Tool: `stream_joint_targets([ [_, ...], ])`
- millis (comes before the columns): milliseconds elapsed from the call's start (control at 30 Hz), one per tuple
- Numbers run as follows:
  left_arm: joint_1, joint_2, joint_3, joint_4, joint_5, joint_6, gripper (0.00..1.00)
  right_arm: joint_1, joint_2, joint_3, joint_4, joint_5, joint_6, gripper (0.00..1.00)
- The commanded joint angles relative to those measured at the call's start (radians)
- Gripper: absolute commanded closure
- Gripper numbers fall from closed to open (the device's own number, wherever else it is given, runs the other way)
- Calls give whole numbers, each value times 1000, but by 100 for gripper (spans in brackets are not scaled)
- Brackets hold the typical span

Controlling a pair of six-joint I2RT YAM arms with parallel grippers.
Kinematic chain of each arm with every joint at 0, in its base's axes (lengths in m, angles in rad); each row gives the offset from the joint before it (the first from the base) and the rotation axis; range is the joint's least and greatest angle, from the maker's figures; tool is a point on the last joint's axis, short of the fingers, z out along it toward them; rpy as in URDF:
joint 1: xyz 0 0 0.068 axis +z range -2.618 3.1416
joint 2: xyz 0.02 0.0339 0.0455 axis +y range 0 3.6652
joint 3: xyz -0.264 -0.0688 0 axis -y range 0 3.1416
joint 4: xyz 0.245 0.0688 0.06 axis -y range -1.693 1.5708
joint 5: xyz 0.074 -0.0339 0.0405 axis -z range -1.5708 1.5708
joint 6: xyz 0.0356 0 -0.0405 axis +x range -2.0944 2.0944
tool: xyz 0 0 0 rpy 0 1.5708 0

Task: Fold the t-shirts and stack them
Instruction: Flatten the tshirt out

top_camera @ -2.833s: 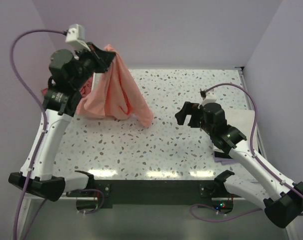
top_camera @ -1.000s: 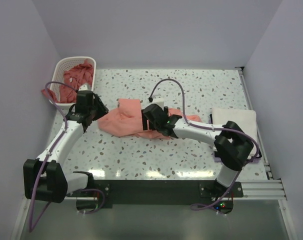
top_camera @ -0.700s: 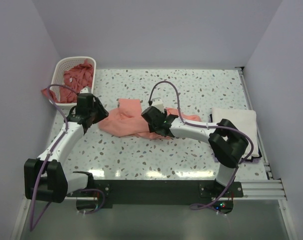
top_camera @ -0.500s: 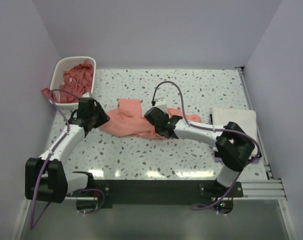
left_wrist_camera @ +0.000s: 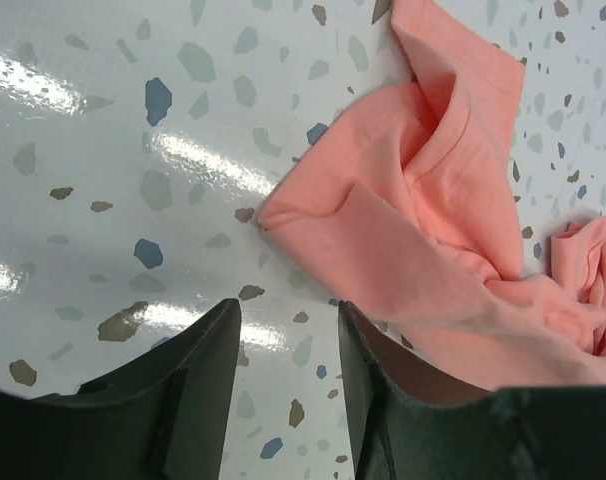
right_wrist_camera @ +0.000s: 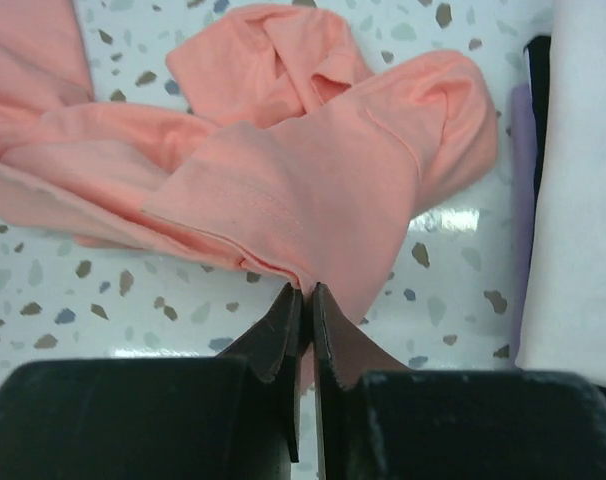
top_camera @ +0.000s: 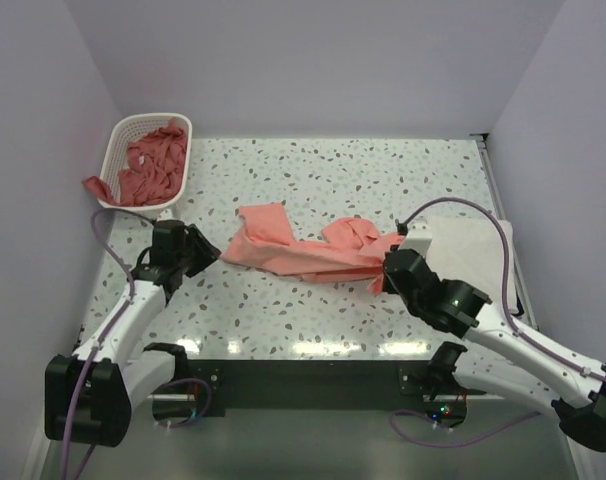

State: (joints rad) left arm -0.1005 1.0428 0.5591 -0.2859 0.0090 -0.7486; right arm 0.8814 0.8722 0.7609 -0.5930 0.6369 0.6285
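Observation:
The shirt lies bunched, so next I should move my right gripper back and down and release the hem on the bare tabletop below and back from the gripper.
A salmon-pink t-shirt [top_camera: 303,255] lies crumpled and drawn out across the middle of the table. My right gripper [top_camera: 381,279] is at its right end. In the right wrist view this gripper [right_wrist_camera: 305,291] is shut on a fold of the shirt's hem [right_wrist_camera: 313,170]. My left gripper [top_camera: 207,251] stands open just off the shirt's left end. In the left wrist view bare table shows between the left gripper's [left_wrist_camera: 288,312] fingers, and the pink cloth [left_wrist_camera: 423,230] lies just ahead to the right. A folded white t-shirt [top_camera: 470,248] lies at the right edge.
A white lattice basket [top_camera: 121,133] at the back left holds more pink t-shirts [top_camera: 148,160], one hanging over its near rim. Beside the white t-shirt [right_wrist_camera: 583,180], a purple and black strip [right_wrist_camera: 526,170] shows at its edge. Walls close in on the left, back and right.
My right gripper has shut on the pink shirt and pulled back to the right, stretching it out. The left arm has drawn back toward the near left, now open.

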Motion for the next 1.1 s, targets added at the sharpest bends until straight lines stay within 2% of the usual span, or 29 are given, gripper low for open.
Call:
stream_joint_targets([
  [0, 5, -55, -54, 71, 35, -24, 49, -1, -59, -109, -87, -48, 76, 94],
  [67, 2, -59, -97, 124, 98, -12, 45, -1, -81, -130, -73, -88, 95, 94],
  [167, -25, -55, -114, 154, 114, -14, 41, -1, -84, -153, -58, -172, 143, 95],
  [233, -54, -32, -79, 145, 64, -15, 40, -1, -84, -181, -41, -197, 168, 96],
  [367, -183, 43, 21, 108, -67, -32, 34, -1, -72, -265, 18, -258, 218, 98],
  [500, -235, 143, 117, 88, -116, -46, 30, -1, -67, -299, 54, -301, 243, 99],
  [667, -268, 175, 125, 111, -136, -44, 30, -1, -85, -325, 42, -307, 257, 100],
  [800, -315, 241, 147, 77, -208, -41, 30, -1, -110, -341, 39, -312, 266, 100],
  [1067, -393, 263, 114, 83, -277, -57, 38, -1, -116, -351, 38, -304, 270, 99],
])
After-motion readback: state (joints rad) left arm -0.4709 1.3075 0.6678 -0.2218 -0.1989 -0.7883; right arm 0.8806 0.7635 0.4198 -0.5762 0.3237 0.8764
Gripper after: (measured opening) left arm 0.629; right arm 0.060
